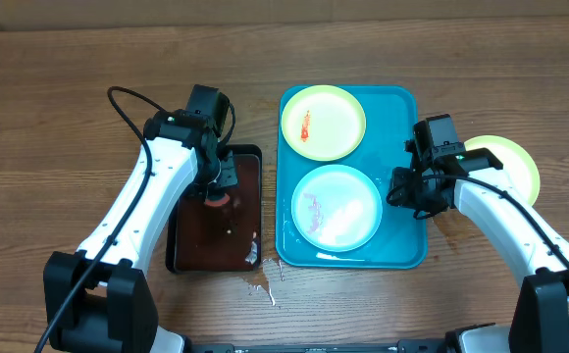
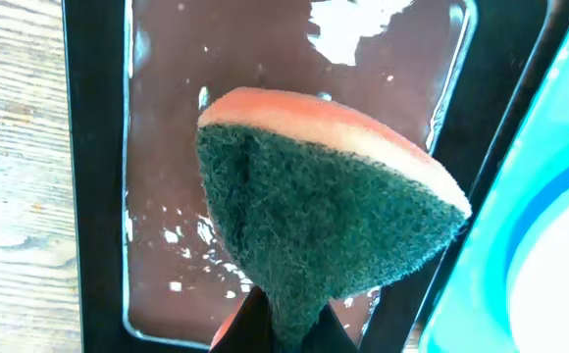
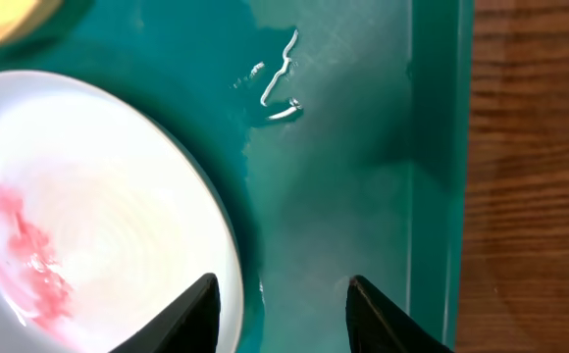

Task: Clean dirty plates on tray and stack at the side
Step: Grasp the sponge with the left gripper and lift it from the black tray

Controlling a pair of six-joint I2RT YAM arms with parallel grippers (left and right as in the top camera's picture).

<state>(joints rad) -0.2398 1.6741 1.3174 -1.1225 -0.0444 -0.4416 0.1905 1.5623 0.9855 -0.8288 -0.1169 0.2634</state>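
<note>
The blue-white plate's rim is off-center between my right gripper's fingers, so I need to lower and shift toward the plate next.
On the teal tray [image 1: 402, 108] lie two plates: a pale yellow-green one [image 1: 323, 122] with a red smear at the back, and a pale blue-white one [image 1: 336, 206] with pink smears at the front. A third yellow-green plate [image 1: 515, 162] rests on the table right of the tray, partly hidden by my right arm. My left gripper [image 2: 289, 328] is shut on a green-and-orange sponge [image 2: 324, 206] above the dark brown tray [image 2: 167, 118]. My right gripper [image 3: 280, 294] is open low over the teal tray [image 3: 343, 167], its left finger at the rim of the blue-white plate [image 3: 98, 226].
The dark brown black-rimmed tray [image 1: 211, 240] stands left of the teal tray and holds wet patches. A small puddle [image 1: 260, 284] lies on the wood in front of it. Bare wooden table [image 3: 540, 176] runs along the teal tray's right rim.
</note>
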